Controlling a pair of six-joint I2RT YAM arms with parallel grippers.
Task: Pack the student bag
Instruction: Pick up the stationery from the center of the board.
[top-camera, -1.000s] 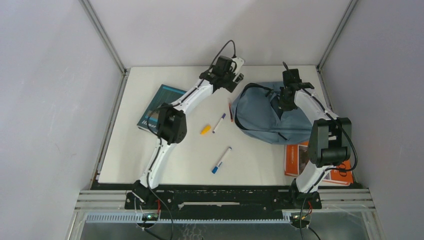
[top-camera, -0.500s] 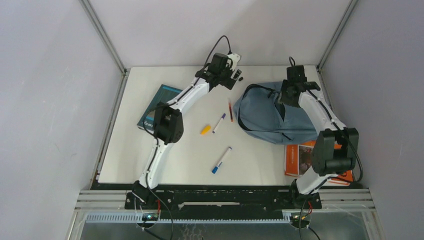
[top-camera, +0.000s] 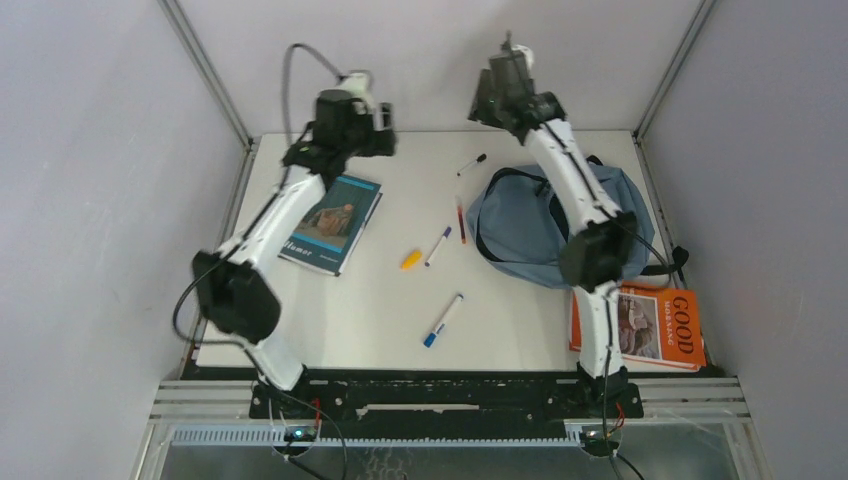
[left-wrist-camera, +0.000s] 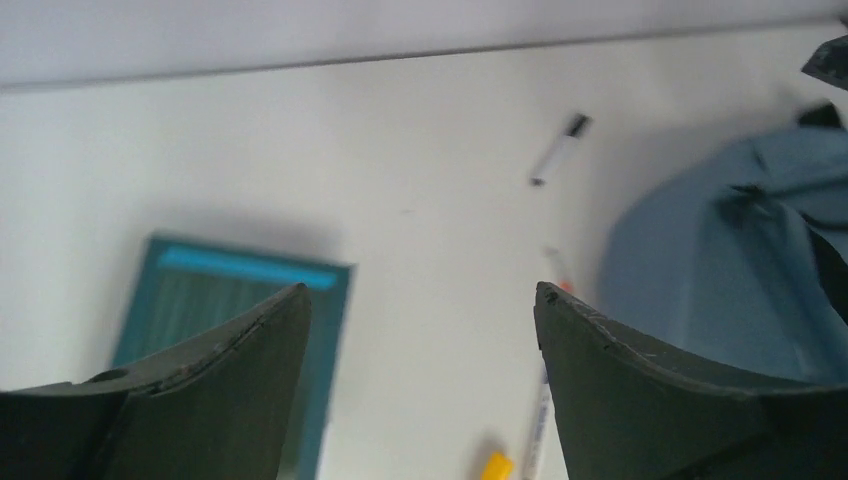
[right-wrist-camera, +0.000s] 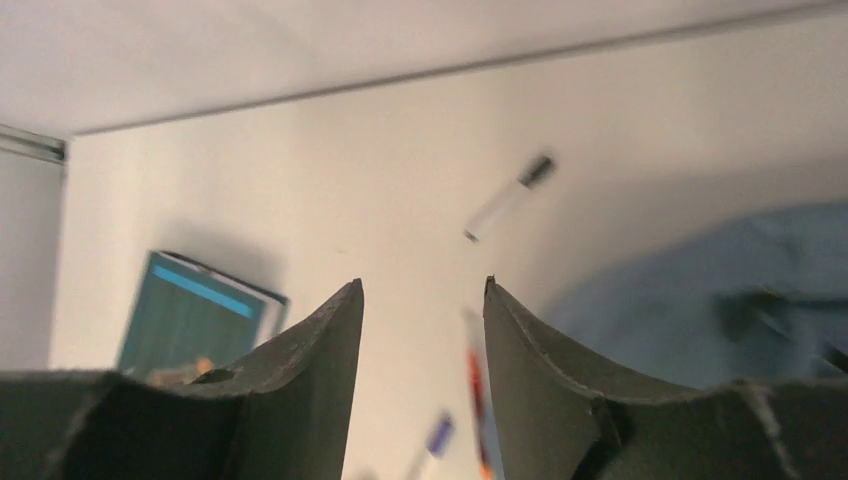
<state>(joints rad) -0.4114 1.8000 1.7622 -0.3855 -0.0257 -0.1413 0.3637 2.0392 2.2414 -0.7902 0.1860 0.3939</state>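
The black-capped pen's white body (top-camera: 466, 169) (right-wrist-camera: 488, 216) should come between my right gripper's open fingers as the gripper lowers and turns.
The student bag (top-camera: 540, 235), a soft grey-blue backpack with black straps, lies at the back right of the table; it also shows as the blue bag (left-wrist-camera: 725, 275) and the blurred bag (right-wrist-camera: 700, 300). My left gripper (left-wrist-camera: 420, 292) hangs high over the table with its jaws wide open and empty, and sits up near the back left as the left gripper (top-camera: 365, 118). My right gripper (right-wrist-camera: 422, 284) is also raised, jaws apart with nothing between them, above the table's back edge as the right gripper (top-camera: 500, 95). Neither touches the bag.
A teal book (top-camera: 330, 222) lies left of centre and an orange book (top-camera: 640, 322) at the front right. Loose on the table are a black-capped pen (top-camera: 472, 164), a red pen (top-camera: 461, 220), a purple-capped pen (top-camera: 437, 245), a yellow piece (top-camera: 411, 259) and a blue marker (top-camera: 442, 320).
The right arm has risen off the bag. The right gripper went from shut at the bag to open and moved up and back. The left arm swung left, above the teal book.
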